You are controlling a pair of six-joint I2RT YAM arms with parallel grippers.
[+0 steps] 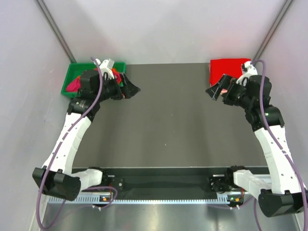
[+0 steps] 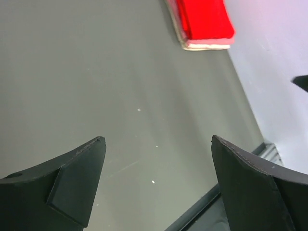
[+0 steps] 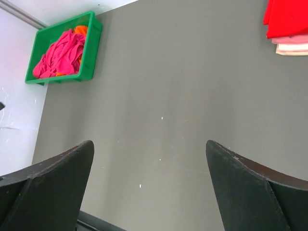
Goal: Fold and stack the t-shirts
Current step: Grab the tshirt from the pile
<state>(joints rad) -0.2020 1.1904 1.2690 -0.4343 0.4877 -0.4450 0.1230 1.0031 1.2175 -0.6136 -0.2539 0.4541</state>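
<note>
The left gripper swings and turns over the green tray (image 3: pixel 94 43) next, then lowers onto the magenta-pink t-shirt, which lies on top of the orange one.
A folded bright red t-shirt (image 1: pixel 226 70) lies at the table's far right corner. In the left wrist view the red shirt (image 2: pixel 204 19) rests on a folded pale pink t-shirt (image 2: pixel 209 45); both also show in the right wrist view (image 3: pixel 288 17) (image 3: pixel 293 44). A crumpled magenta-pink t-shirt (image 3: pixel 60 53) and a bit of an orange t-shirt (image 3: pixel 81 30) lie in the green tray (image 3: pixel 94 43). My left gripper (image 1: pixel 131 89) (image 2: pixel 158 140) is open and empty, held above the table beside the tray. My right gripper (image 1: pixel 214 91) (image 3: pixel 149 143) is open and empty, just in front of the red stack.
The green tray (image 1: pixel 70 76) stands at the far left corner, partly hidden by my left arm. The dark grey table (image 1: pixel 168 120) is bounded by pale walls on the left, back and right. A black rail (image 1: pixel 163 183) runs along the near edge.
</note>
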